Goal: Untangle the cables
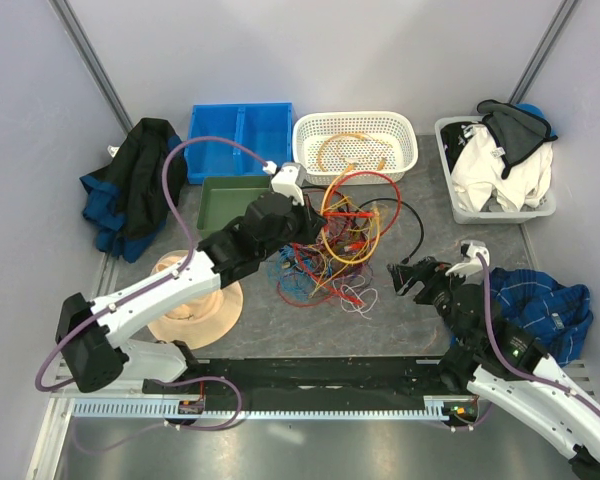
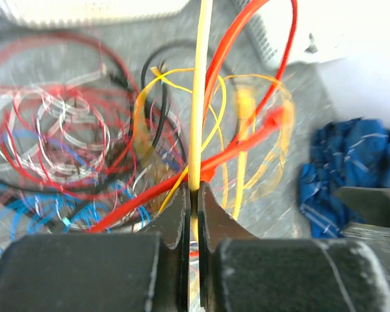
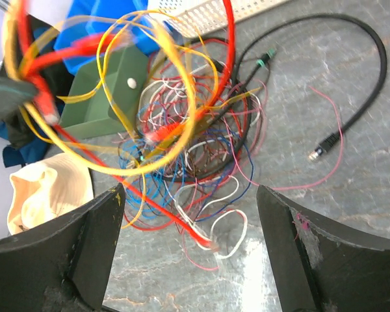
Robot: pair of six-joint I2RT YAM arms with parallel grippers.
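Observation:
My right gripper should next reach outward and to its left in the top view, onto the end of the thick red cable, because that end sticks out free there.
The cables lie in a tangle of red, yellow, blue, white and black wires at the table's middle. My left gripper is at the tangle's left edge, shut on a yellow cable that runs straight up from its closed jaws. A thick red cable crosses just behind the fingertips. My right gripper hovers to the right of the tangle, open, with nothing between its fingers. Below it lie white and red loops. A black cable curves off to the right.
A white basket holding a yellow cable, a blue bin and a green tray stand behind the tangle. A straw hat and dark jacket lie left. A grey bin of clothes and blue cloth lie right.

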